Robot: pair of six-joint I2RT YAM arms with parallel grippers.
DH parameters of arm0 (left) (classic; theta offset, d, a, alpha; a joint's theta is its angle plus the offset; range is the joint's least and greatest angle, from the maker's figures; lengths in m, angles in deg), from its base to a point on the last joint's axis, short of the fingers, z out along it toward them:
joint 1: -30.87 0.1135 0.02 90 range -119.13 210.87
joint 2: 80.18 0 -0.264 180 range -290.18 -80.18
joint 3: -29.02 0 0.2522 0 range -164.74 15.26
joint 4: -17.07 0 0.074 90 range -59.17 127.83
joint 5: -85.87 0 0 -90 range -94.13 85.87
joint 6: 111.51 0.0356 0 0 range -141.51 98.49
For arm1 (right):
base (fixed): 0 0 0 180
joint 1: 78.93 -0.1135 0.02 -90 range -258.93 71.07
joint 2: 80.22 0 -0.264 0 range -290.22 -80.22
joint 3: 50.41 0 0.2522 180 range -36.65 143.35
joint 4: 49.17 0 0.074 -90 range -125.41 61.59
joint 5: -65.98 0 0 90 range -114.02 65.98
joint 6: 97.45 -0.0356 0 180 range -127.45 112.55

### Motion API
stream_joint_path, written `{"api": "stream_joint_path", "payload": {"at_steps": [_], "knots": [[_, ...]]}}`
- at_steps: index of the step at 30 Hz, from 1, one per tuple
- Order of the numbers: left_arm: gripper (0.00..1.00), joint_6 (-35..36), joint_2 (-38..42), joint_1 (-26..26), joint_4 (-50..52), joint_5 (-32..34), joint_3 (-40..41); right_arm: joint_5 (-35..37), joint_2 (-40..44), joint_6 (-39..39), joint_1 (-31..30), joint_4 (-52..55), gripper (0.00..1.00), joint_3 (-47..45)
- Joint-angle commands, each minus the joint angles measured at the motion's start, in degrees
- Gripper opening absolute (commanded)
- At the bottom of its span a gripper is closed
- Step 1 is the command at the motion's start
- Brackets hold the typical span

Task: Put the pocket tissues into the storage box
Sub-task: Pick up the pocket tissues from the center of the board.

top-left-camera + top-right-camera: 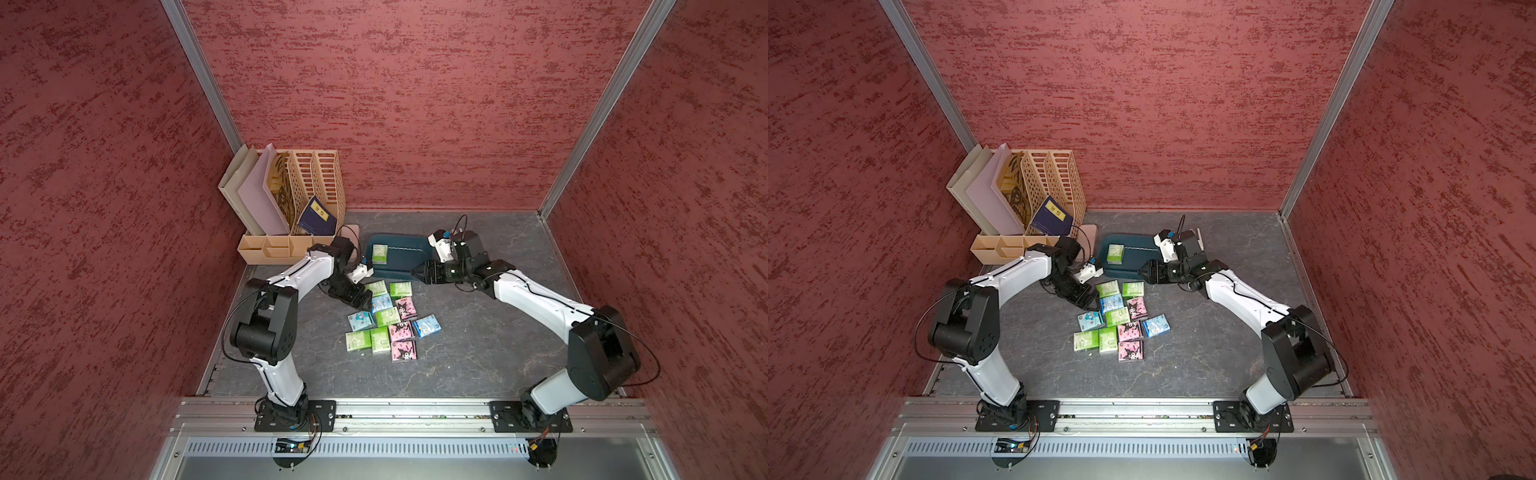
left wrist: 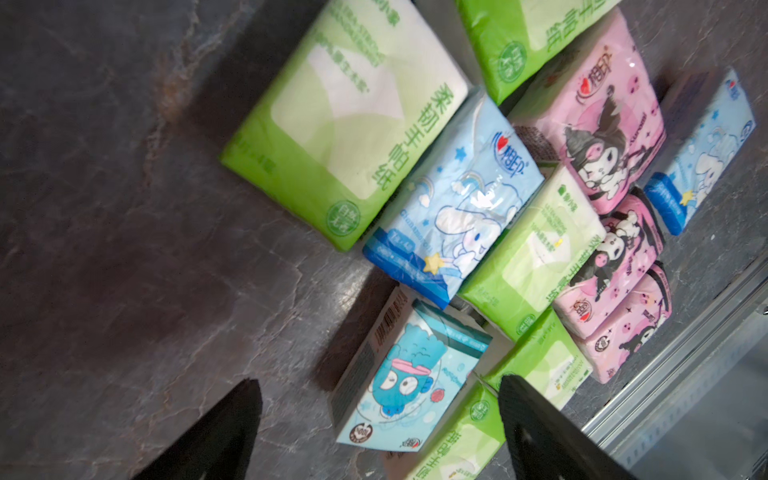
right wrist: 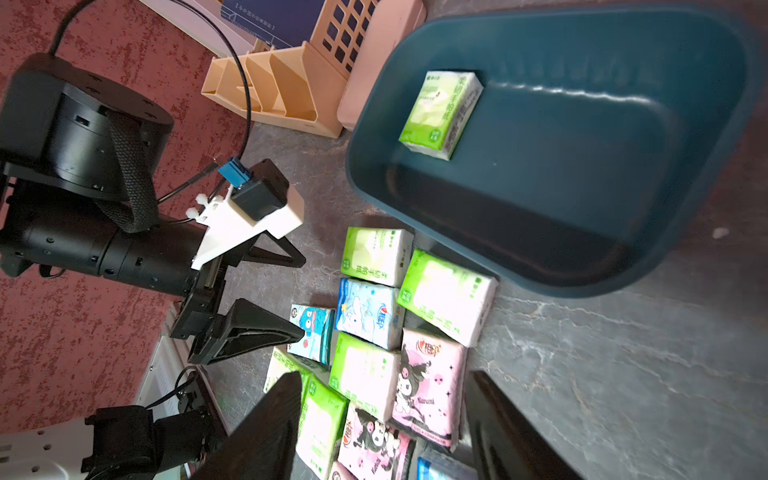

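Next, my left gripper moves down and back onto the teal cartoon packet (image 1: 360, 321) (image 2: 407, 382), because that packet still lies below its open fingers and nearer my base.
The pocket tissues (image 1: 386, 320) lie in a tight cluster of several green, light blue and pink packets on the dark table, seen in both top views (image 1: 1117, 322). One green packet (image 1: 379, 254) (image 3: 442, 112) lies inside the teal storage box (image 1: 409, 259) (image 1: 1136, 259) (image 3: 582, 158) behind the cluster. My left gripper (image 1: 360, 299) (image 2: 379, 378) is open, low at the cluster's left edge, its fingers either side of a teal cartoon packet (image 2: 407, 382) (image 3: 311, 332). My right gripper (image 1: 417, 272) (image 3: 382, 374) hangs open and empty over the box's near rim.
A tall beige slotted file organiser (image 1: 299, 199) with folders stands at the back left. Its low tray (image 3: 274, 91) and a slim pink case (image 3: 374, 54) sit just left of the box. Red walls close three sides; a metal rail (image 1: 395, 411) runs along the front.
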Motion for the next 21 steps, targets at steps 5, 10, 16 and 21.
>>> {"api": "stream_joint_path", "payload": {"at_steps": [5,10,16,21], "knots": [[0.88,-0.7,-1.6,-0.6,-0.4,-1.0,2.6,-2.4,1.2,0.1,0.8,-1.8,0.66,-1.1],[0.85,-1.1,-2.2,-0.6,0.2,-1.1,3.3,-2.6,0.9,-0.1,1.0,-2.2,0.66,-1.5],[0.78,-2.2,-4.0,-1.3,0.3,0.1,3.0,-3.0,1.2,-0.5,1.2,-2.4,0.66,-2.1],[0.72,-2.7,-5.1,-1.6,0.7,1.1,3.0,-3.3,1.3,-0.1,1.4,-1.3,0.65,-1.7]]}}
